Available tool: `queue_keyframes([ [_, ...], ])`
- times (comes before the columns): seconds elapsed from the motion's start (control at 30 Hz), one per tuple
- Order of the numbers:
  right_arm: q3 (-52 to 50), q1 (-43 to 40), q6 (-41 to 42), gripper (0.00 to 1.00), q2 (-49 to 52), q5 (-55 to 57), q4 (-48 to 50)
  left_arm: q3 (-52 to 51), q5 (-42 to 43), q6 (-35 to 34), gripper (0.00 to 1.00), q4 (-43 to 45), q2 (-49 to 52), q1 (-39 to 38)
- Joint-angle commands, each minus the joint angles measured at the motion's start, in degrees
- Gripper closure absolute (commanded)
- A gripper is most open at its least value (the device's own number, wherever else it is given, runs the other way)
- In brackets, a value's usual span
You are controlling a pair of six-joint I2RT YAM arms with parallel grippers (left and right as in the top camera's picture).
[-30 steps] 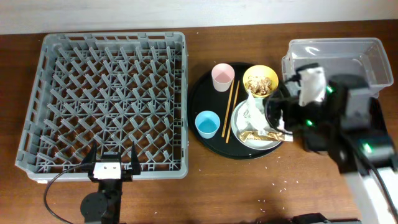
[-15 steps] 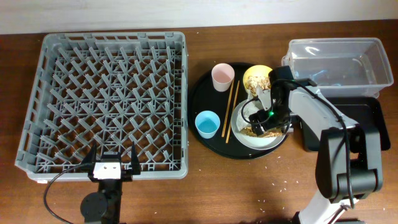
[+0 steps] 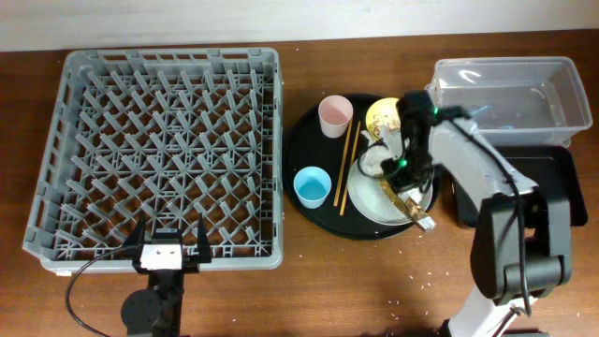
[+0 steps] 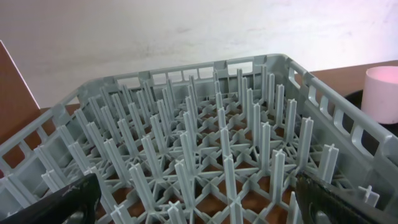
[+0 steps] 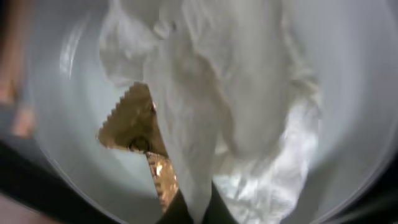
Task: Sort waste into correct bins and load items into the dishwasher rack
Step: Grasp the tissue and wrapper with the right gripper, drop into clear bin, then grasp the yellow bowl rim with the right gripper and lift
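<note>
My right gripper holds the white tissue and will rise over the clear tub (image 3: 510, 101) to release it, since the tub is outward and to the gripper's right in the overhead view.
The grey dishwasher rack (image 3: 168, 150) (image 4: 205, 143) fills the left of the table. My left gripper (image 3: 170, 245) (image 4: 199, 208) hovers open at its near edge, holding nothing. On the round black tray stand a pink cup (image 3: 335, 115) (image 4: 382, 93), a blue cup (image 3: 312, 186), chopsticks (image 3: 347, 167) and a yellow bowl (image 3: 382, 116), the bowl partly hidden by my right arm. My right gripper (image 3: 386, 167) (image 5: 194, 211) is shut on the white tissue (image 3: 373, 161) (image 5: 205, 93) above the grey plate (image 3: 374, 204) (image 5: 68, 168). A gold wrapper hangs from my right gripper with the tissue.
The clear tub (image 3: 510, 89) sits at the back right. The shallow black tray (image 3: 552, 187) lies just in front of it. The round black tray (image 3: 309, 140) lies between the rack and the tub. Small crumbs (image 3: 426, 278) dot the wood near the front.
My right arm came down to the plate, and its jaws shut on the tissue. The gold wrapper, caught with the tissue, slid toward the plate's near right edge. The left arm stayed still.
</note>
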Motion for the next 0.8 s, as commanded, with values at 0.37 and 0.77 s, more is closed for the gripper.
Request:
queue_keyframes([
  [0.37, 29.1, -17.1, 33.2, 0.96, -4.6, 1.1, -0.8, -0.2, 0.0, 0.9, 0.0, -0.2, -0.3, -0.3],
  [0.77, 29.0, -22.1, 50.6, 0.76, 8.3, 21.0, 23.1, -0.2, 0.0, 0.9, 0.0, -0.2, -0.3, -0.3],
])
